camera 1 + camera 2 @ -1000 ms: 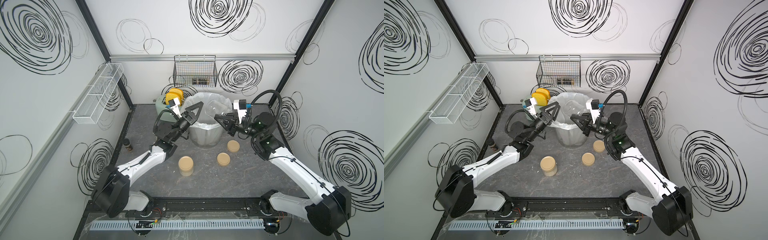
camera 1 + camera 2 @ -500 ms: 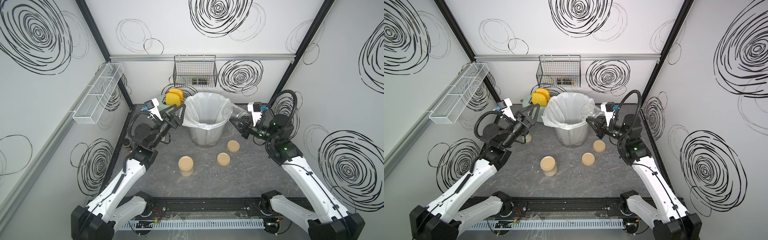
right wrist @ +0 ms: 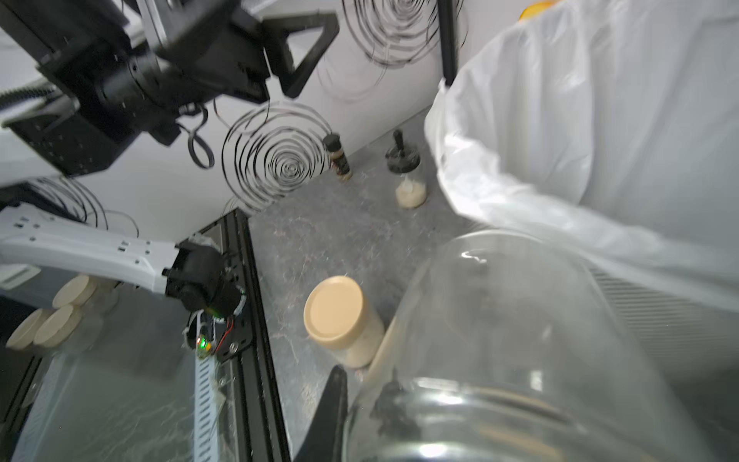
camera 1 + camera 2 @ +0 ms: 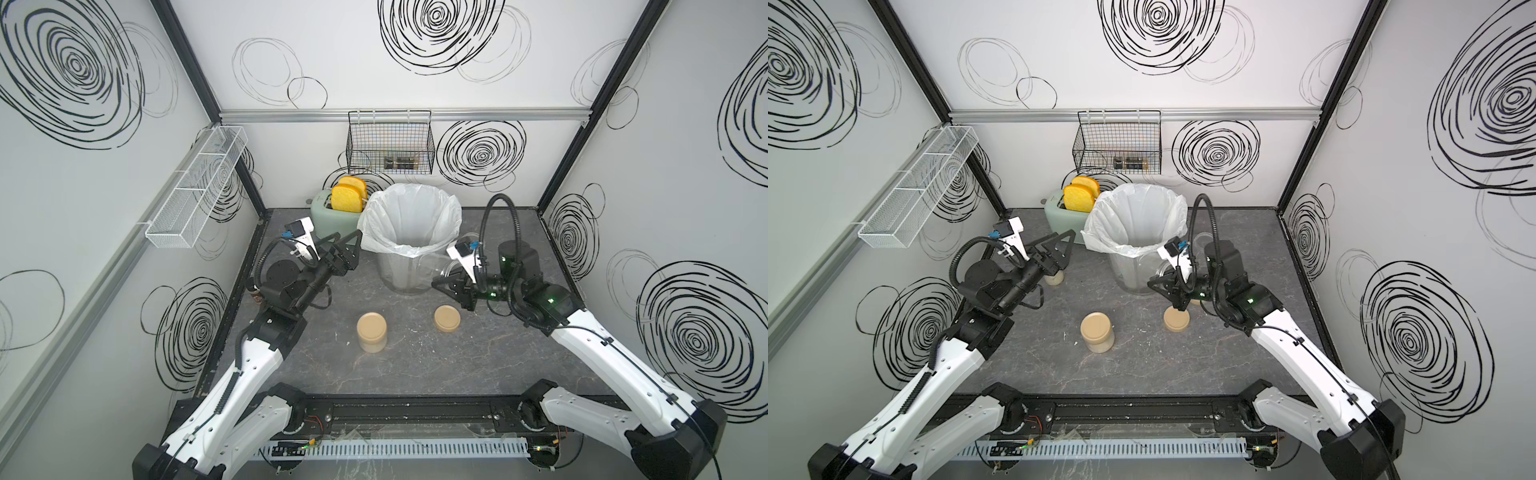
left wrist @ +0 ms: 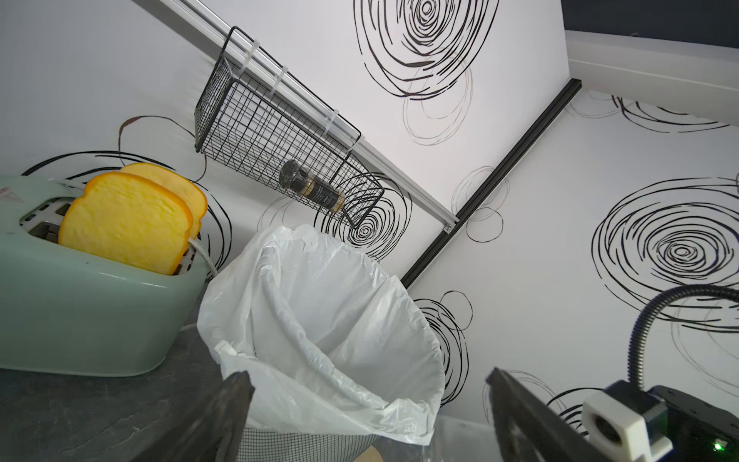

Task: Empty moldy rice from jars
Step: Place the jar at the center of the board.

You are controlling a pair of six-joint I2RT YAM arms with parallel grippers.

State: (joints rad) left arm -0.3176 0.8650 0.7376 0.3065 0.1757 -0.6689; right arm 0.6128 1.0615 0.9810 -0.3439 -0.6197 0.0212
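Note:
My right gripper holds the rim of the lidless jar and should next draw back, nearer my base, down to the tabletop (image 4: 417, 341) beside the lidded jar and release it.
My right gripper (image 4: 444, 277) (image 4: 1159, 283) is shut on the rim of a clear, lidless jar (image 4: 434, 266) (image 3: 500, 340) that looks empty. It holds the jar low, beside the right of the bin (image 4: 409, 270). A second jar (image 4: 371, 332) (image 3: 340, 316) stands upright mid-table with its tan lid on and moldy rice (image 3: 360, 352) inside. A loose tan lid (image 4: 447, 318) lies right of it. The edge of another lid (image 4: 1196, 302) shows under the right gripper. Left of the bin my left gripper (image 4: 345, 249) (image 5: 370, 386) hangs open and empty.
The white-lined mesh bin (image 4: 1138, 232) stands at the back centre, with a green toaster (image 4: 332, 216) holding toast to its left. A black-capped bottle (image 4: 1054, 279) (image 3: 406, 176) and a dark spice shaker (image 3: 338, 158) stand near the left wall. A wire basket (image 4: 390, 145) hangs on the back wall.
Both grippers have pulled back from over the bin. The right one brought the clear jar down to the bin's right side. The left one swung away to the left, still open.

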